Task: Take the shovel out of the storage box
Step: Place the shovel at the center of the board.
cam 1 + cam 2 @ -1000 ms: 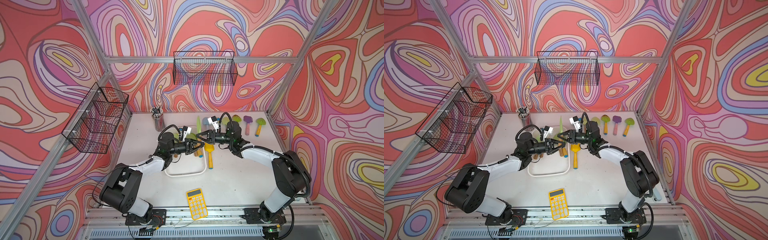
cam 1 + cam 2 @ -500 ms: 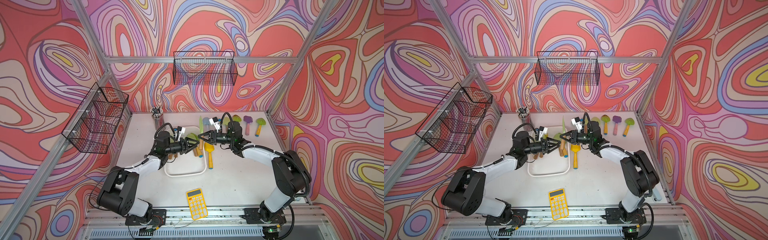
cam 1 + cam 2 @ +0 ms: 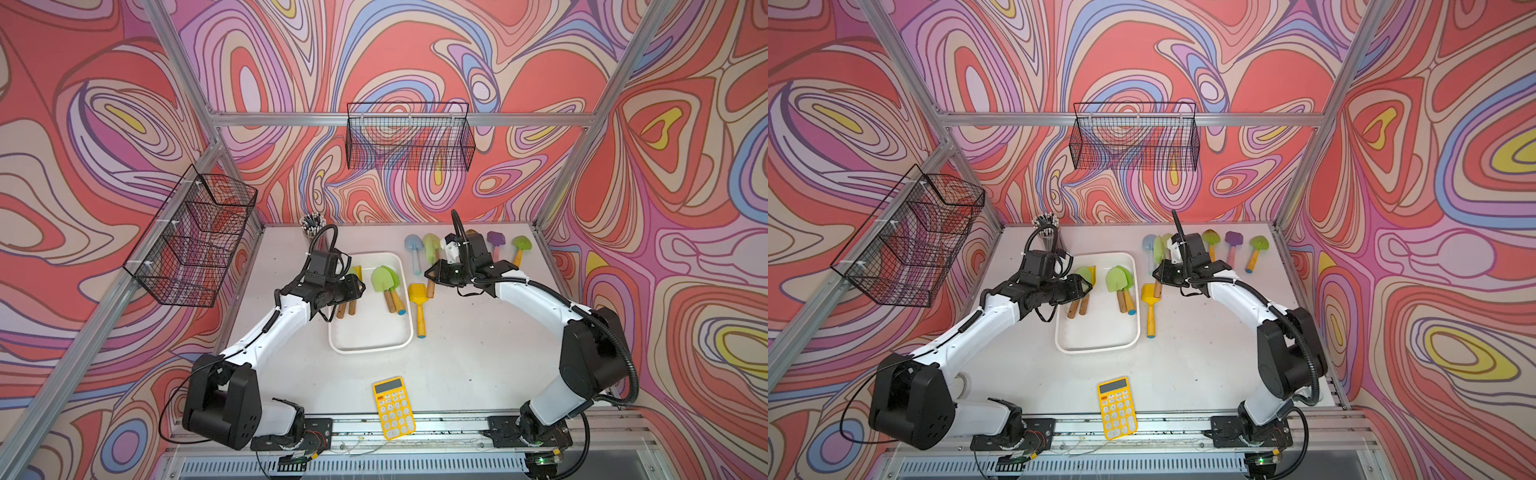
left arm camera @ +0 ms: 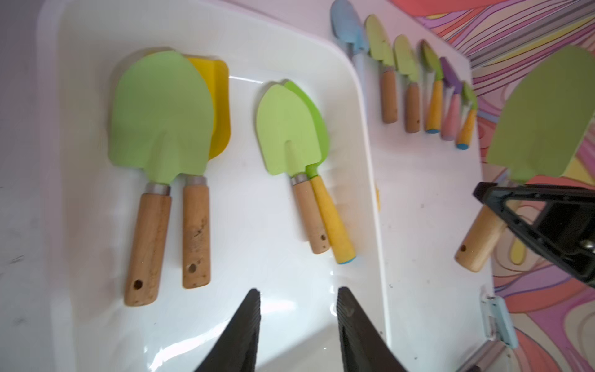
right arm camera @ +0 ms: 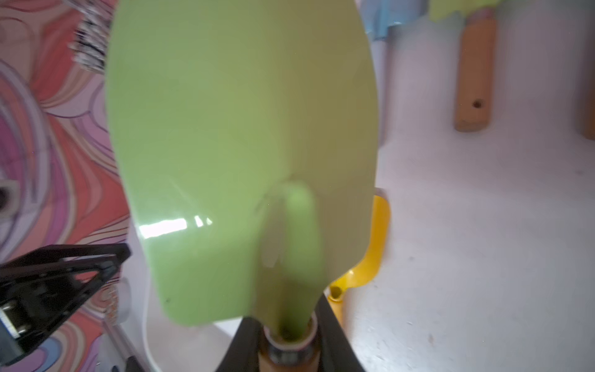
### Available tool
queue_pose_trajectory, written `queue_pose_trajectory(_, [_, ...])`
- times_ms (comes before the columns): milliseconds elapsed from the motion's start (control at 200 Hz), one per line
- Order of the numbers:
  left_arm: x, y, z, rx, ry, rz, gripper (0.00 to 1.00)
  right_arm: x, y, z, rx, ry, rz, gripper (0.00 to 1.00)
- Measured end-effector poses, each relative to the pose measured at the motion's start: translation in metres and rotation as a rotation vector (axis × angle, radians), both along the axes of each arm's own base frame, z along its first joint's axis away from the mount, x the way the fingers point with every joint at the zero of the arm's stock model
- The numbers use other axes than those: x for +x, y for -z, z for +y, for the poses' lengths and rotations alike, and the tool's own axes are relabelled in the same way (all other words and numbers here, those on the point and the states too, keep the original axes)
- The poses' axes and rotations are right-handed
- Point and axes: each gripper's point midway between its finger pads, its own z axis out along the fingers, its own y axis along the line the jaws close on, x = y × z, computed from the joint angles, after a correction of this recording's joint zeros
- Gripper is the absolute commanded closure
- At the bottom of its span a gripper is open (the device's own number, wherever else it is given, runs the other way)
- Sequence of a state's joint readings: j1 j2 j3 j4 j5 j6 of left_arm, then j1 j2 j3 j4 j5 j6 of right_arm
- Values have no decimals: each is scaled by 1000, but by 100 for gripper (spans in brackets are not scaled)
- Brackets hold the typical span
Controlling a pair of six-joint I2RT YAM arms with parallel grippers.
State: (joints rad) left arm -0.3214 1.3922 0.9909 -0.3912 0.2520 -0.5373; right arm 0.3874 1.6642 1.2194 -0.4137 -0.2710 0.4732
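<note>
Next, my right gripper lowers to the bare tabletop [image 3: 441, 305] beside the yellow shovel, away from the box [image 3: 370, 348], and releases the green shovel's collar there.
The white storage box [image 3: 370, 348] [image 3: 1096, 349] lies mid-table. In the left wrist view its floor [image 4: 257, 225] carries a large green shovel [image 4: 161, 112] over a yellow-bladed one [image 4: 219, 106], and a light green shovel [image 4: 286, 128] beside a yellow-handled one [image 4: 331, 222]. My left gripper [image 3: 360, 286] [image 4: 297, 293] hovers open and empty over the box's left part. To the right of the box, my right gripper [image 3: 430, 274] [image 5: 288, 325] is shut on the collar of a green shovel [image 5: 241, 128] [image 4: 547, 112], held above the table.
A yellow shovel [image 3: 417, 299] lies on the table along the box's right rim. Several more shovels [image 3: 494, 241] line the back. A pen cup [image 3: 311, 224] stands back left, a yellow calculator [image 3: 392, 409] at the front, and black wire baskets [image 3: 409, 141] [image 3: 191, 241] hang on the walls.
My left gripper has let go of the green shovel and drawn back left over the box. The right gripper keeps the shovel and has shifted slightly right.
</note>
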Motion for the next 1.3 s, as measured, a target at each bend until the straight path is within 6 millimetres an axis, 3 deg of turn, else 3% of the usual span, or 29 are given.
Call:
queue_pose_trajectory(215, [-2, 30, 18, 172, -40, 53, 65, -9, 68, -39, -265, 67, 142, 87])
queue_pose_trajectory(476, [4, 45, 28, 245, -72, 69, 65, -10, 109, -56, -394, 80, 220, 87])
queue_pose_trajectory(816, [13, 56, 30, 269, -84, 71, 58, -10, 118, -44, -411, 51, 235, 83])
queue_pose_trajectory(1297, [26, 73, 24, 279, -66, 84, 57, -11, 122, -31, -414, 39, 230, 71])
